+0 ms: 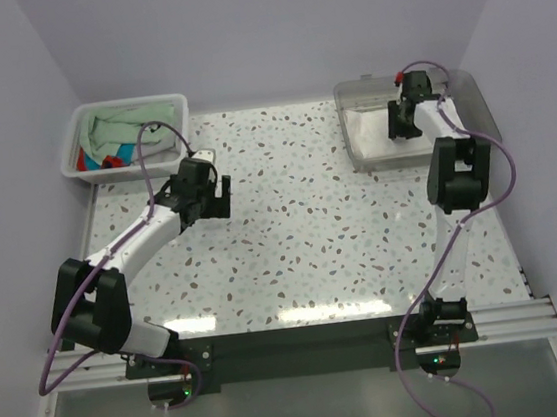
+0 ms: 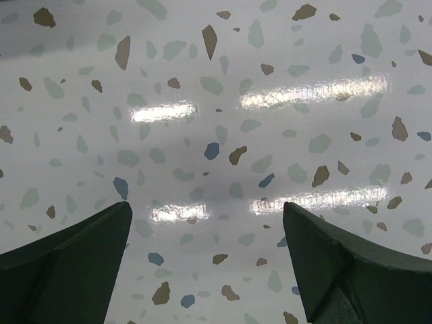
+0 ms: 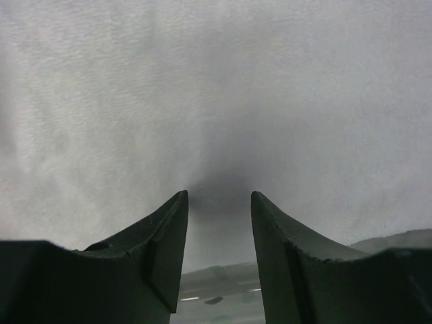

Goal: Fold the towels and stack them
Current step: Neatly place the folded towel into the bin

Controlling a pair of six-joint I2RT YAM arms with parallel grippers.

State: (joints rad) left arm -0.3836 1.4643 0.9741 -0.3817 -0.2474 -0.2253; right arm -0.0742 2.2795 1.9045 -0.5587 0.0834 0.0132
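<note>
The mint green towel (image 1: 114, 130) lies uppermost, so my left gripper should swing outward, left in the top view, and down onto its folds.
A white towel (image 1: 372, 129) lies in the clear grey tray (image 1: 346, 90) at the back right; it fills the right wrist view (image 3: 216, 88). My right gripper (image 1: 401, 124) (image 3: 219, 194) is open, with its fingertips right at the white towel's surface and nothing between them. A pale mint green towel (image 1: 114, 130) and a turquoise-and-red patterned towel (image 1: 110, 160) lie in the white basket (image 1: 126, 103) at the back left. My left gripper (image 1: 208, 198) (image 2: 207, 206) is open and empty above the bare speckled table. The grey and dark purple towels are out of view.
The speckled table (image 1: 301, 226) lies between the basket and the tray. Purple walls close in the back and both sides. The arm bases sit on a rail at the near edge (image 1: 304, 341).
</note>
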